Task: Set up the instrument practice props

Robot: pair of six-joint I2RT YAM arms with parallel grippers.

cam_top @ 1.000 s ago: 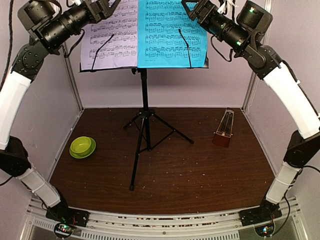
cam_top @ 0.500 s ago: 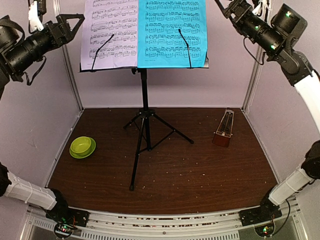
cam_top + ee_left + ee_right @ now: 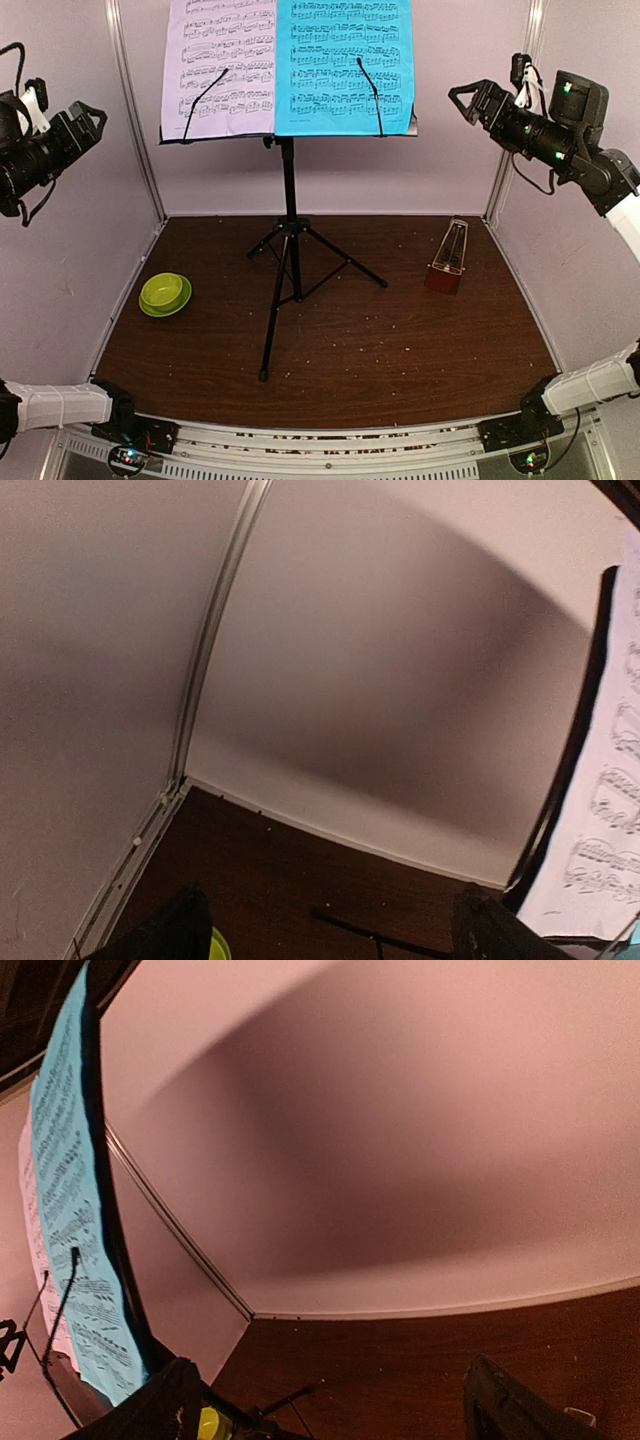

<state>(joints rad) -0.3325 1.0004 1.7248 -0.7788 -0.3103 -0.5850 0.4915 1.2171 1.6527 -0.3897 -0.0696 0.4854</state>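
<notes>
My right gripper is above the metronome, so next it will lower, tip its fingers downward and bring them around the metronome's narrow top [image 3: 458,225] [image 3: 580,1416] where its body tapers.
The black tripod music stand [image 3: 290,220] stands mid-floor. On its desk rest the pale lilac sheet [image 3: 220,70] on the left and the cyan sheet [image 3: 345,65] on the right, each behind a thin wire arm. The reddish-brown pyramid metronome [image 3: 447,258] stands upright on the floor to the right. My left gripper [image 3: 92,122] hangs open by the left wall, well clear of the desk. My right gripper [image 3: 460,105] is open too, right of the cyan sheet and above the metronome. In each wrist view the gripper [image 3: 335,930] [image 3: 335,1405] holds nothing. The lilac sheet [image 3: 610,810] and cyan sheet [image 3: 75,1230] show at a slant.
A lime-green bowl [image 3: 165,293] sits on the brown floor at the left, near the side wall. The stand's three legs spread across the floor's middle. Pale walls with metal corner posts [image 3: 135,120] close in the back and both sides.
Both arms have swung outward and down from the stand's desk toward the side walls, away from the sheets. Both grippers stand a little wider than before.
</notes>
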